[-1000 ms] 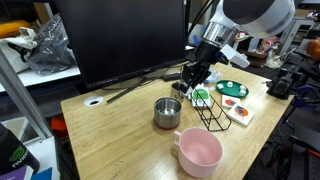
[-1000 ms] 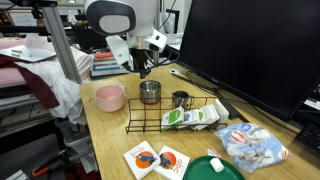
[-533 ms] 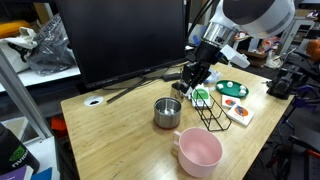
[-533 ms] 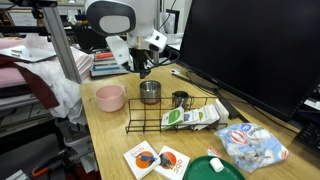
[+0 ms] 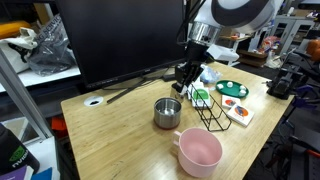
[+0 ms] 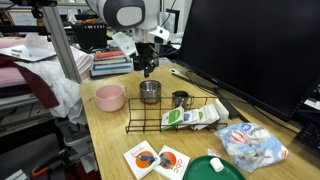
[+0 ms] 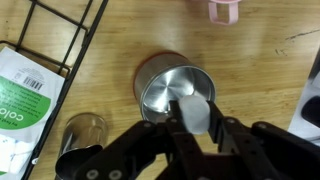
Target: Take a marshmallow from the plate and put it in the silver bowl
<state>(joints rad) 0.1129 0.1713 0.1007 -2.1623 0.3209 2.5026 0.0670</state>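
Note:
The white marshmallow [image 7: 193,112] still hangs high above the bowl's rim, so the gripper needs to move down over the opening of the silver bowl [image 7: 176,88] and release it inside.
My gripper [image 7: 193,120] is shut on a white marshmallow [image 7: 193,112]. In the wrist view it hangs over the near rim of the silver bowl [image 7: 172,88], which is empty. In both exterior views the gripper [image 5: 186,72] [image 6: 147,70] hovers a little above the silver bowl [image 5: 167,112] [image 6: 150,92]. The green plate [image 5: 232,88] lies at the far end of the table beyond the wire rack, and its edge shows at the bottom of an exterior view [image 6: 214,168].
A black wire rack [image 5: 208,108] [image 7: 60,40] holding a green-and-white packet [image 6: 190,116] stands beside the bowl. Also here: a pink bowl [image 5: 198,152] [image 6: 110,97], a small steel mug [image 7: 80,132], spotted white cards [image 6: 155,160], a marshmallow bag [image 6: 250,148] and a large monitor [image 5: 130,40].
The arm has swung and the gripper, still holding the marshmallow, has shifted slightly towards the silver bowl. Nothing on the table has moved.

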